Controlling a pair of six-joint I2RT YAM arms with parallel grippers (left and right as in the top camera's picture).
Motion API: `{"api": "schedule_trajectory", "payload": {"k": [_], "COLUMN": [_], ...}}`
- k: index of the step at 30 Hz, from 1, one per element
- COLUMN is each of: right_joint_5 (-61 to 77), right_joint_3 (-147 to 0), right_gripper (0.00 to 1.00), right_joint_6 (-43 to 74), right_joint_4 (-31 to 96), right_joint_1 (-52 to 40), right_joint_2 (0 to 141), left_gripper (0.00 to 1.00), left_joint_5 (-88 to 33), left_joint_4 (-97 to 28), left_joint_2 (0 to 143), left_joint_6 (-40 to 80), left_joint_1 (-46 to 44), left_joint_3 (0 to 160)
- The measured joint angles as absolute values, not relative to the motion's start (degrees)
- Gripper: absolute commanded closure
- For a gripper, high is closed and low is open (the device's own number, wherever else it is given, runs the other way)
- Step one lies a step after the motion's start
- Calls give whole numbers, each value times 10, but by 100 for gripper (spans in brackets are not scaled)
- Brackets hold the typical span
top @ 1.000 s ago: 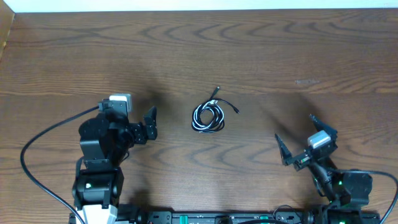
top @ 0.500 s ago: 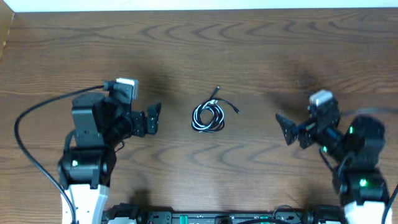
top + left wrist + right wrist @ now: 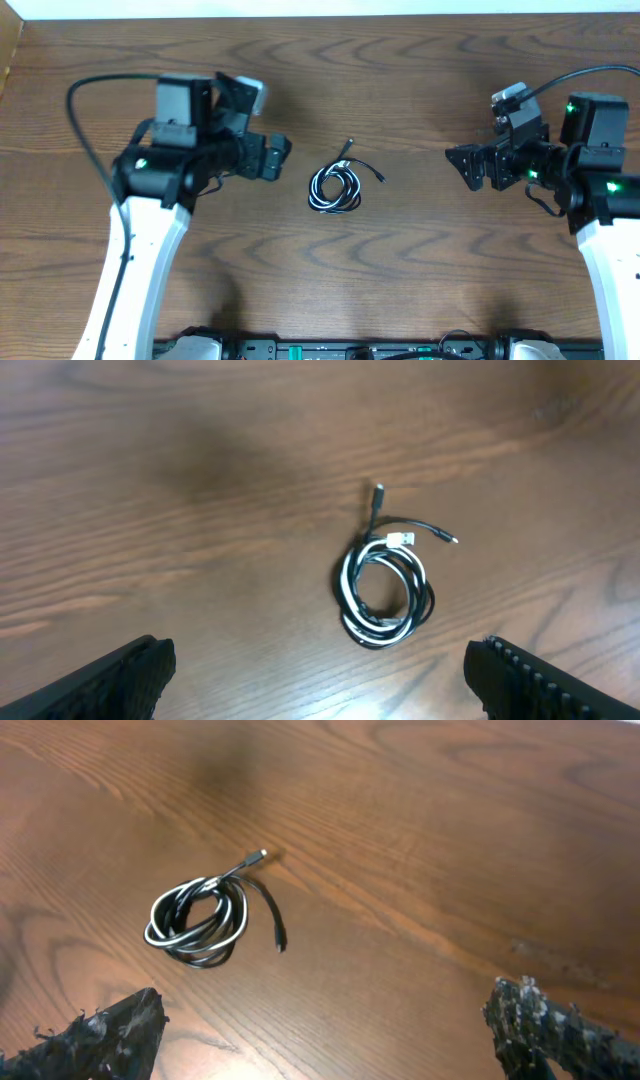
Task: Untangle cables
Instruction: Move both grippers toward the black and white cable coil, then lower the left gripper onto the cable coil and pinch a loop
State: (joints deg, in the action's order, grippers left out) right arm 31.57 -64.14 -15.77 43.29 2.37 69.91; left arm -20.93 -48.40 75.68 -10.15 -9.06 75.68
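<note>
The left gripper turns and lowers to the white cord opposite the plug ends next, since the coil's open middle leaves room for a finger.
The cables (image 3: pixel 318 190) lie as one small coil on the wooden table (image 3: pixel 400 90), a black cord and a white cord looped together, with short plug ends sticking out at the top and right. My left gripper (image 3: pixel 278 158) hovers open to the left of the coil, its jaws pointing at it. To the coil's right my right gripper (image 3: pixel 462 167) is open too, and farther off. The left wrist view shows the cables (image 3: pixel 378 637) ahead of the left gripper (image 3: pixel 320 660). From the right wrist, the cables (image 3: pixel 205 956) lie at upper left, beyond the right gripper (image 3: pixel 325 1005). Neither gripper holds anything.
Thick black wires (image 3: pixel 95 110) run from both arms. The table's far edge (image 3: pixel 320 14) meets a white surface at the top. Only bare wood surrounds the coil.
Both arms have moved a little farther from the front edge, and their open grippers now face the coil from either side. The coil has not moved.
</note>
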Motion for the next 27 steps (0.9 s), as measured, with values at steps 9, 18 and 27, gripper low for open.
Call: {"api": "schedule_trajectory", "payload": {"k": [9,18,27], "right_joint_5": [335,330,325], "right_joint_3": [-641,-641,-641], "right_gripper": [1,1,1], "right_joint_6": [-87,-75,-72], "right_joint_4": [432,427,427], "right_joint_1": [24,24,24], "right_joint_2": [710,712,735], "left_gripper": [5,25,34], "left_joint_5": [-251,-224,-121], "left_joint_4": [-502,-499,-500], "left_joint_2": [783,846,924], "left_joint_6": [-53,39,165], "left_joint_1": [-102,-159,-252], "left_joint_3": [757,758,758]}}
